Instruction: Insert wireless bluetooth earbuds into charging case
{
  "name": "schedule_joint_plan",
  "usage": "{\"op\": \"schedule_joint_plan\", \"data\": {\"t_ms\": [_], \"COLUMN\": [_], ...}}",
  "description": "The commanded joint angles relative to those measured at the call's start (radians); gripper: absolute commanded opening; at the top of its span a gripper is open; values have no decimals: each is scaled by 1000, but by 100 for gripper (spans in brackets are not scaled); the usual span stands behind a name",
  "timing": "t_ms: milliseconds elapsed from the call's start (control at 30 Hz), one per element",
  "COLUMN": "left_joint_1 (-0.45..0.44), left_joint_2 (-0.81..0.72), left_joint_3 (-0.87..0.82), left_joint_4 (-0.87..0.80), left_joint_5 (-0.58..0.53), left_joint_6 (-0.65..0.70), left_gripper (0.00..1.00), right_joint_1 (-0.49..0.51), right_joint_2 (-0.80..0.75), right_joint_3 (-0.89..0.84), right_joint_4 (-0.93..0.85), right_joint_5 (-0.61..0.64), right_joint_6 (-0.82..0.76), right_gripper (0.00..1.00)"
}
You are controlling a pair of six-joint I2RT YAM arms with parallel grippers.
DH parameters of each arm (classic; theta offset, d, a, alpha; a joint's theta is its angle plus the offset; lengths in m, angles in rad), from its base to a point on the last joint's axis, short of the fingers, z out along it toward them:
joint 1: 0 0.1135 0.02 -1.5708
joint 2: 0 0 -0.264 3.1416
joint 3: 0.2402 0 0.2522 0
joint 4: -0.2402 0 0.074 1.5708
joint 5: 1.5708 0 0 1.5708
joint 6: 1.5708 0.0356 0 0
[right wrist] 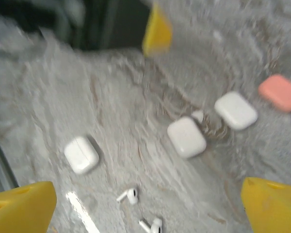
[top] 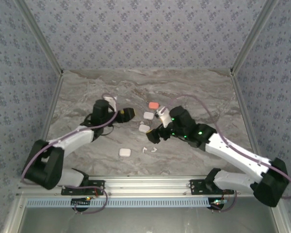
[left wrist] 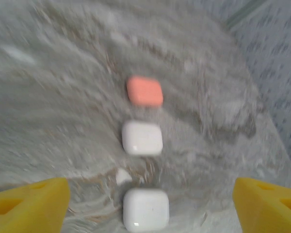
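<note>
The third white case lies apart with bare marble for both fingers, so my right gripper goes down and back toward the bar around it next.
Two white earbuds lie loose on the marble table, also seen in the top view. A small white piece, too blurred to name, lies by the nearest white case. Beyond that case sit another white case and an orange case, all three with lids down. A third white case lies apart, near the front. My left gripper hovers open before the row of cases, holding nothing. My right gripper hangs open above the two earbuds, empty.
The two grippers face each other across the row of cases. Patterned walls enclose the table on three sides. A metal rail runs along the near edge.
</note>
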Motion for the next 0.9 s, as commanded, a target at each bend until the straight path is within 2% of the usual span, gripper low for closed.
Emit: {"op": "schedule_joint_plan", "data": {"t_ms": [0, 67, 133, 367, 567, 867], "left_joint_1": [72, 123, 158, 214, 248, 262], "left_joint_2": [-112, -172, -218, -363, -414, -439], "left_joint_3": [-9, -19, -23, -61, -74, -82], "left_joint_4": [-62, -91, -131, -249, -282, -295], "left_joint_5": [-4, -11, -7, -39, -45, -45], "left_joint_6": [7, -16, -29, -25, -26, -27], "left_gripper": [94, 99, 99, 99, 99, 99], "right_joint_1": [67, 110, 153, 279, 318, 334], "right_joint_2": [101, 191, 277, 546, 680, 822], "right_joint_3": [64, 103, 145, 294, 376, 464], "right_joint_4": [-34, -44, -57, -135, -122, -142], "right_joint_5": [96, 99, 96, 103, 68, 36], "right_joint_6": [-42, -71, -107, -284, -393, -459], "right_gripper": [100, 100, 100, 96, 93, 85]}}
